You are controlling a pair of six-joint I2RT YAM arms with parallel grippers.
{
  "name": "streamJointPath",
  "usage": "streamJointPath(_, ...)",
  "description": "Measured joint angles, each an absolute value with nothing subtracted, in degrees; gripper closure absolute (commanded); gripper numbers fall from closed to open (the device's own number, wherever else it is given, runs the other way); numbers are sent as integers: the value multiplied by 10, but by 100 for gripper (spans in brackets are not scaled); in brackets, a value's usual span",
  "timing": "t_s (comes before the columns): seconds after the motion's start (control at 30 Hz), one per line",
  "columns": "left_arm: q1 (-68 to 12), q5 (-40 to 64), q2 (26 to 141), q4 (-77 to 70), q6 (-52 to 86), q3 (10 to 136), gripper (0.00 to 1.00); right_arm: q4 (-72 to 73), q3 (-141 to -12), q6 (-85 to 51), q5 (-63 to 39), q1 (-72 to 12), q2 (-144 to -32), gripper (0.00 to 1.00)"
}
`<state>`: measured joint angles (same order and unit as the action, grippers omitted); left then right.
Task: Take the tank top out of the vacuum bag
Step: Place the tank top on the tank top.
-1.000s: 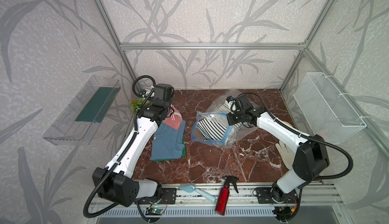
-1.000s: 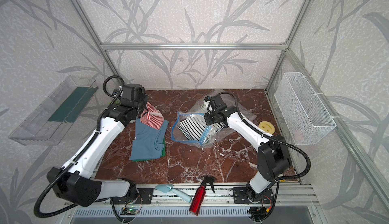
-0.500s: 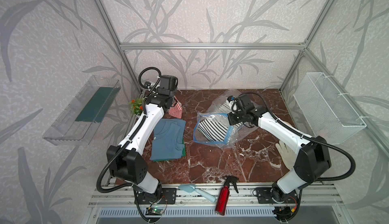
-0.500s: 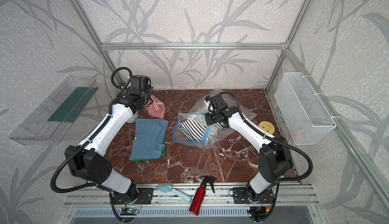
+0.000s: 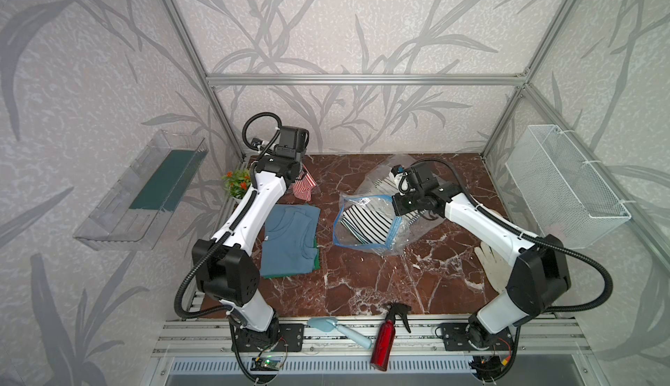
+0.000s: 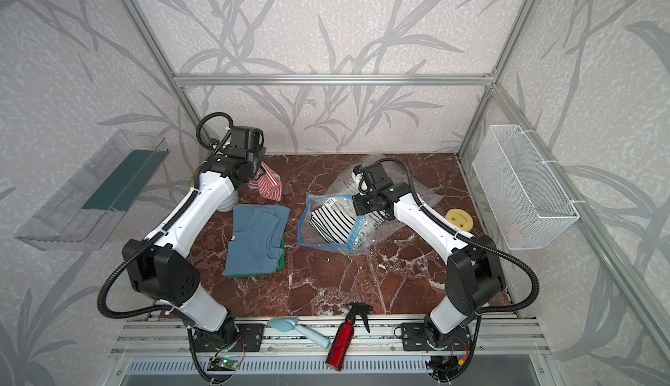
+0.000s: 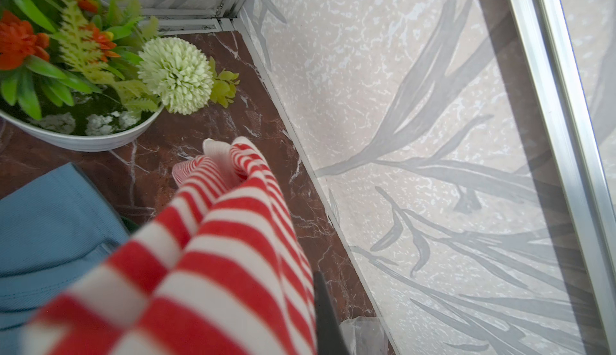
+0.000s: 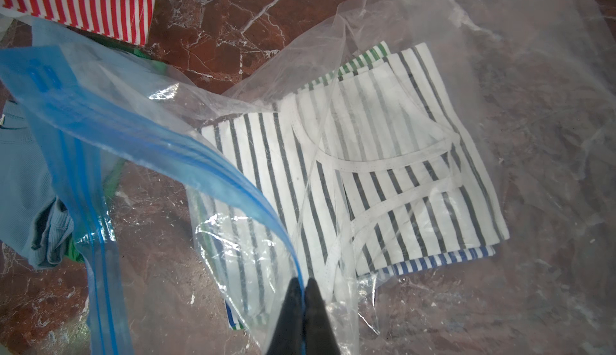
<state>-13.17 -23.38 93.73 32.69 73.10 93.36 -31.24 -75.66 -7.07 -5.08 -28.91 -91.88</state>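
My left gripper should next move back and down and release the striped tank top on the folded blue top, because that is below and back from the gripper.
The vacuum bag lies clear and crinkled mid-table, its mouth edged by a blue zip strip. My right gripper is shut on that strip and holds the mouth up. Inside lies a folded black-and-white striped tank top on other striped ones. My left gripper is raised near the far left corner, shut on a red-and-white striped tank top that hangs outside the bag. Only one of its fingers shows beside the cloth.
A folded blue top lies on a green one left of the bag. A flower pot stands in the far left corner. There are also a white glove, yellow sponge, red spray bottle, pale blue trowel and wire basket.
My left arm has moved toward the far left corner, carrying the red-striped top off the blue pile. The right gripper has kept its hold on the bag's edge.
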Motion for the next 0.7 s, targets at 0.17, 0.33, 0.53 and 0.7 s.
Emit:
streamJointPath(0.17, -131, -254, 879, 339, 764, 826, 100, -311, -756, -71, -59, -289, -919, 100)
streamJointPath(0.33, -132, -253, 830, 355, 808, 701, 100, -311, -756, -72, -65, -289, -919, 100)
streamJointPath(0.53, -134, -240, 786, 362, 843, 625, 100, -311, -756, -75, -73, -289, -919, 100)
streamJointPath(0.7, -139, -228, 743, 363, 866, 581, 100, -307, -756, -79, -80, -289, -921, 100)
